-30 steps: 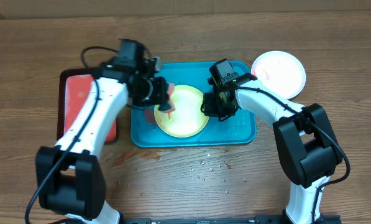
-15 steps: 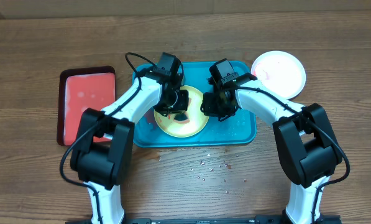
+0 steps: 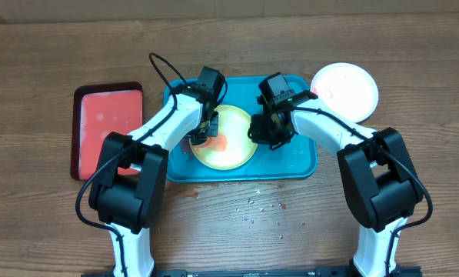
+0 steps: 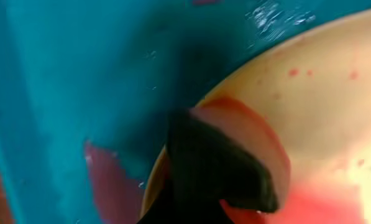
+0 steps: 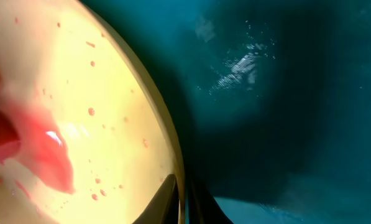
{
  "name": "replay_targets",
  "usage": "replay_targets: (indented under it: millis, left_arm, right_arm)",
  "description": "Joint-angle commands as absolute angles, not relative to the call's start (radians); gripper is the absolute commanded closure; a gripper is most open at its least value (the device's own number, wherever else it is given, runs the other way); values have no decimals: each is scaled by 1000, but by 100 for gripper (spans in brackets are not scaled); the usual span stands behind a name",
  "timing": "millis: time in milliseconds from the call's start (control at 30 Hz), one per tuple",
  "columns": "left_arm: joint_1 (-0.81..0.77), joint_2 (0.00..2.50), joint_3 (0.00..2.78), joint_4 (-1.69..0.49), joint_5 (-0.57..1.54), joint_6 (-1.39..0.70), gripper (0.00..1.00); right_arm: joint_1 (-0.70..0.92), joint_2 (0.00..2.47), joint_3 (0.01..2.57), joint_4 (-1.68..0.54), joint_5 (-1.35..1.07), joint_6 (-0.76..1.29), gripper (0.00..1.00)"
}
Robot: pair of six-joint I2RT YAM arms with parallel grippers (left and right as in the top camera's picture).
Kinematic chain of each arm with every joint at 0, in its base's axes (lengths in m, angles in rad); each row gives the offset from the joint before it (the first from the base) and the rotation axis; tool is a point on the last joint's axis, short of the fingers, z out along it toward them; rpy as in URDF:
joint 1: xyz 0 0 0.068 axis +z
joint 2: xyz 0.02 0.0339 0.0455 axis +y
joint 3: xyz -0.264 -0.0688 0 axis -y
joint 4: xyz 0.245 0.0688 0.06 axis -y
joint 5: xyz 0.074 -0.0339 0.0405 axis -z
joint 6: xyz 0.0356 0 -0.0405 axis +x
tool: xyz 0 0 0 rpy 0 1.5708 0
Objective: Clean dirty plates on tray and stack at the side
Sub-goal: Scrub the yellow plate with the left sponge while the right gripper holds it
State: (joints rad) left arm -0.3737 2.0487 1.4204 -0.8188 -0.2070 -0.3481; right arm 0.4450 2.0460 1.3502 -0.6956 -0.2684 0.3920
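I should next raise the pad in my left gripper, take it left in the overhead view, then set it down in the red liquid in the dark-rimmed tray and let go.
The yellow-green rimmed plate [image 3: 233,151] lies in the teal tray [image 3: 298,159], with red sauce specks and a smear. My left gripper [image 3: 209,136] is shut on a pink wiping pad [image 3: 217,143] and presses it on the plate's left part. In the left wrist view the pad [image 4: 253,134] shows its dark green side [image 4: 216,180] over the plate [image 4: 334,93]. My right gripper [image 3: 258,132] pinches the plate's right rim, one finger on each side [image 5: 184,202]. The white plate [image 3: 344,88], faintly pink-stained, sits on the table right of the tray. The light blue plate is out of view.
A smaller red tray with a dark rim [image 3: 110,131] lies left of the teal tray. Crumbs [image 3: 252,206] and red smears are scattered on the wooden table in front of the tray. The tray floor [image 5: 284,93] is wet.
My left arm swung in from above the red tray and brought the pink pad down onto the plate, then slid it slightly left. My right gripper has kept hold of the rim.
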Motion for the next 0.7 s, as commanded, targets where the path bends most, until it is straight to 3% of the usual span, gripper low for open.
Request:
replay_targets:
  millis: [0,267,400,667]
  left_arm:
    - [-360,2056,1475,-864,-348,-409,96]
    - [-374,2069,1496,-773,267,-409,96]
    - [-408,2109,1492,-735,251,-412,96]
    - [-397,2136,1496,-803,-7,-413,96]
  right_arm:
    - [444,2087,1345,-703,-236,397,92]
    - [444,2087,1345,-695,-236,397,92]
    - [444,2087,1345,-697,-236,397,92]
    - [444,2087,1345,-711,-236,396,92]
